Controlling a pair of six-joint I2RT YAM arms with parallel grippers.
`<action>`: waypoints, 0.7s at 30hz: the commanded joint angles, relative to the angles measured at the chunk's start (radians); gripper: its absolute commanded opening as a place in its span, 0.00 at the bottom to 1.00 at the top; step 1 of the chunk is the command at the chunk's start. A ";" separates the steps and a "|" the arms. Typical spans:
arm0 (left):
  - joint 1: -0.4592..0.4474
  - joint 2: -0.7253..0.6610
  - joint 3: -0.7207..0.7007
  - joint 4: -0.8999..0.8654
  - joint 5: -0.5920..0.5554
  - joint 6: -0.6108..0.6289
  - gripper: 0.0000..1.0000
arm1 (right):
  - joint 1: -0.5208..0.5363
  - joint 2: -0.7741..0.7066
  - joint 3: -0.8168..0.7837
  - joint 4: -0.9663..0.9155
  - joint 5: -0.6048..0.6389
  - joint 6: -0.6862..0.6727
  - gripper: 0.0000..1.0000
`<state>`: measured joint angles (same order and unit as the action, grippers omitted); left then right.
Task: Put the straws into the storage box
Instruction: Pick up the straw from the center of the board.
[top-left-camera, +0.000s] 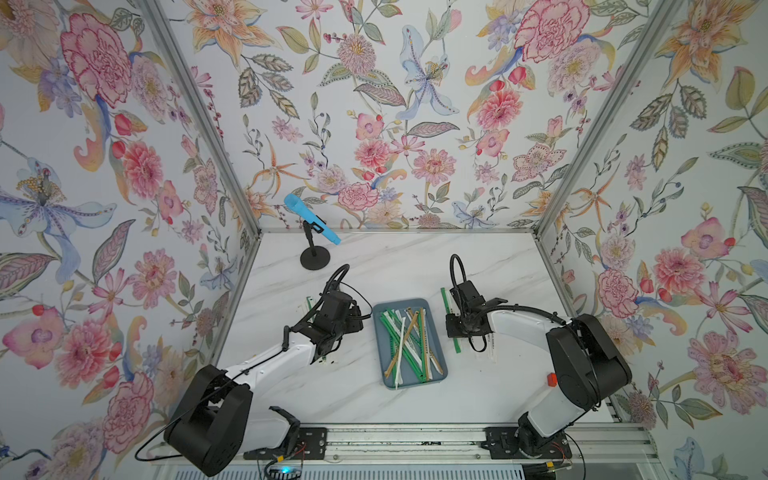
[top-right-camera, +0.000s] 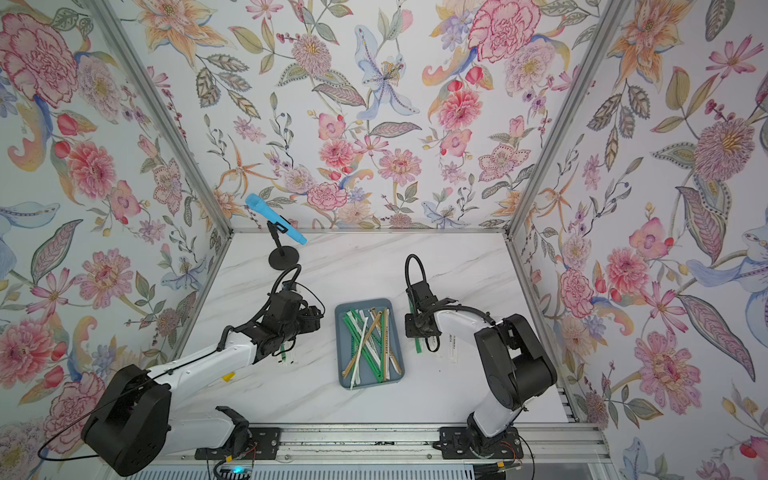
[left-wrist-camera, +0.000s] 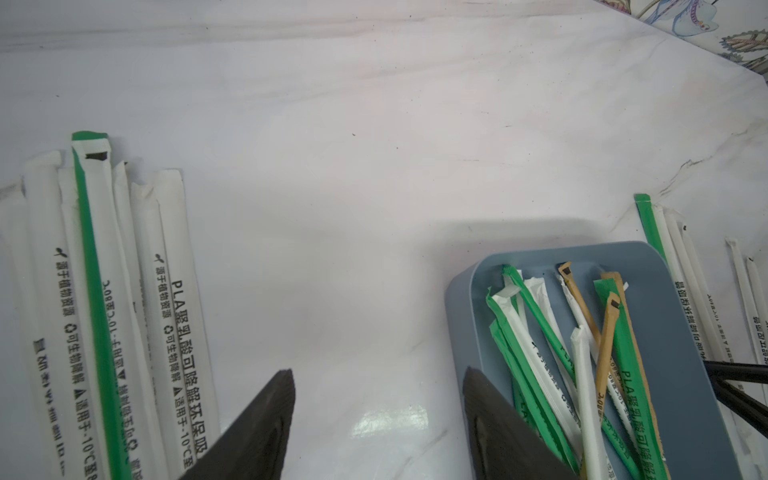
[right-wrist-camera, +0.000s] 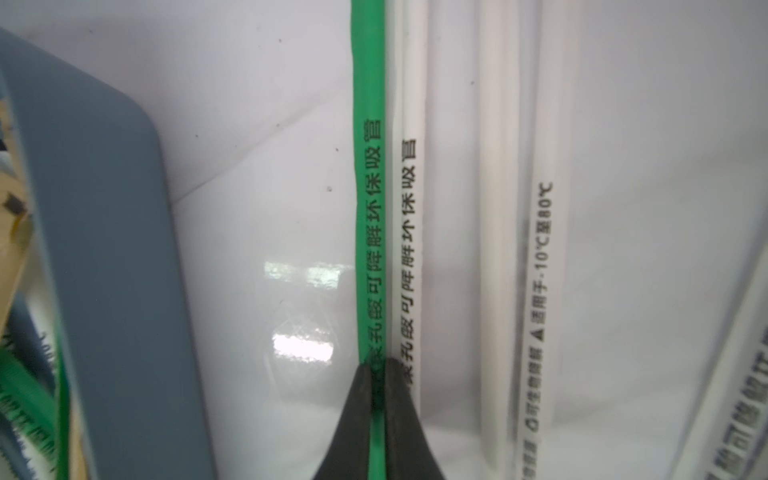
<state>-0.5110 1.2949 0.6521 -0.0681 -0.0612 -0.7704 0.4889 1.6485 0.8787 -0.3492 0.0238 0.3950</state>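
Note:
The right gripper lifts the green straw over the storage box's rim next, then lowers and releases it inside, as the box stands beside it, toward my left gripper.
The storage box, a shallow blue-grey tray, sits mid-table and holds several green, white and tan straws. In the right wrist view my right gripper is shut on a green straw lying on the table just right of the storage box, beside white straws. In the left wrist view my left gripper stands open with nothing between its fingers. It hangs over bare table between a pile of white and green straws and the storage box.
A blue microphone on a black stand is at the back left. A small red object sits by the right arm's base. More white straws lie right of the green one. Floral walls close three sides.

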 joint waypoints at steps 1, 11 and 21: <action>0.017 -0.033 -0.012 -0.034 -0.037 0.020 0.68 | 0.009 0.001 -0.021 -0.031 0.009 0.022 0.04; 0.058 -0.050 -0.021 -0.040 -0.039 0.033 0.69 | 0.102 -0.233 0.037 -0.142 -0.003 0.108 0.02; 0.183 0.004 -0.057 -0.021 0.003 0.052 0.70 | 0.357 -0.229 0.137 -0.171 -0.064 0.241 0.04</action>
<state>-0.3534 1.2713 0.6147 -0.0849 -0.0601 -0.7441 0.7860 1.3731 0.9741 -0.4900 -0.0048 0.5720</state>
